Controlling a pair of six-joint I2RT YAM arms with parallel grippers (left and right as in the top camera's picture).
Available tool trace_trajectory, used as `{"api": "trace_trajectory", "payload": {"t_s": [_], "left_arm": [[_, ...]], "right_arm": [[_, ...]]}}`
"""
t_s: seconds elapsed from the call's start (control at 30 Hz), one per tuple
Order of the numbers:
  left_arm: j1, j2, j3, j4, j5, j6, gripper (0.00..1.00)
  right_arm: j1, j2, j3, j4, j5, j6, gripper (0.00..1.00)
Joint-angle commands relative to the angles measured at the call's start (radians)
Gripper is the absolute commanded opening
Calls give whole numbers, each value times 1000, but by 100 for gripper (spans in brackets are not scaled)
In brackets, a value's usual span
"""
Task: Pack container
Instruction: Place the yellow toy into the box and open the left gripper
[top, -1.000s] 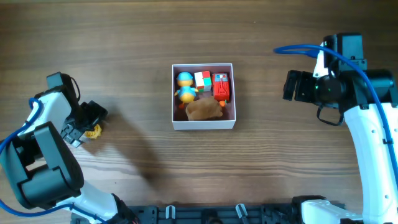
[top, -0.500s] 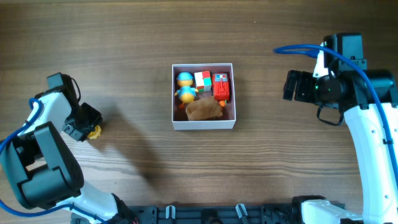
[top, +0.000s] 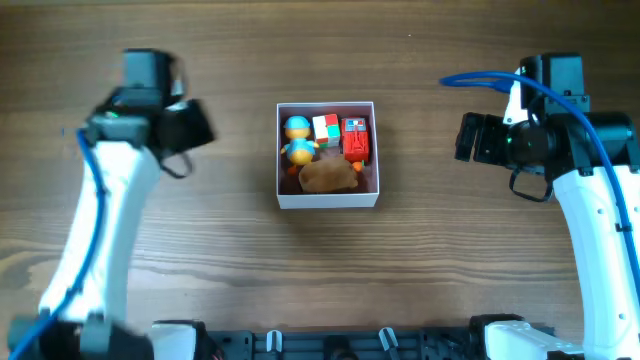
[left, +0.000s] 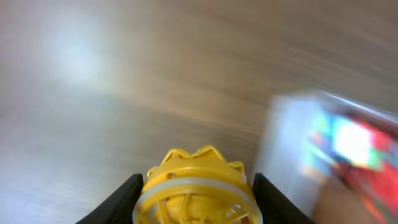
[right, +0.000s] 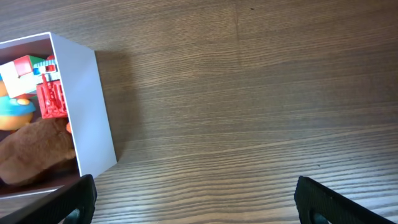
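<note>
I should next swing my left gripper across the container, past the brown plush (top: 328, 177), over the container's near corner toward my right gripper, since the container's bottom is bare beside the plush.
The container (top: 328, 201) is a white-walled square box at the table's middle; it shows blurred in the left wrist view (left: 287, 146) and at the left of the right wrist view (right: 84, 106). Inside lie a blue-and-orange figure (top: 296, 138), a colour cube (top: 326, 130), a red toy (top: 356, 139) and a brown plush (top: 328, 177). My left gripper (top: 198, 126) hangs left of the container, shut on a yellow round toy (left: 194, 186) with a crown-like edge; the toy is hidden from overhead. My right gripper (top: 464, 137) stands open right of the container, only bare wood between its fingers (right: 314, 199).
The wooden table (top: 240, 60) surrounds the container on all sides. A blue cable (top: 480, 77) loops over the right arm. A dark rail (top: 330, 345) with clips runs along the front edge.
My left gripper shut on the yellow toy at the far left, then lifted it and swung right toward the container. The right arm has stayed still.
</note>
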Motion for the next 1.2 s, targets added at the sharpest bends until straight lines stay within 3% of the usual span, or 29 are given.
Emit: {"api": "trace_trajectory", "payload": {"t_s": [0.0,0.07,0.17,0.4,0.47,0.63,0.77,0.93,1.07,1.1,1.17], "left_arm": [[-314,-49,10,72,43,409,4],[-431,-26,10,127,29,470,4],[-578,71,10,241,-1,462,4],[-632,301,10,245,0,428,4],[-632,321,10,230,0,429,12],[-632,323,10,227,1,429,59],[-631,323,10,227,3,429,78],[-631,286,12,227,-6,427,80],[-611,134,12,166,-216,296,91],[-575,65,12,107,-245,230,100],[-486,-28,12,11,-245,126,100]], "right_arm": [[-2,0,8,5,-9,-9,100],[-2,0,8,5,-9,-9,100],[-2,0,8,5,-9,-8,100],[-2,0,8,2,-8,-8,100],[-2,0,8,2,-8,-5,100],[-2,0,8,2,-2,-4,100],[-2,0,8,2,-2,-4,100],[-2,0,8,2,-1,-4,100],[-2,0,8,3,-1,-5,100],[-2,0,8,5,-1,-5,100],[-2,0,8,11,-1,-4,100]]}}
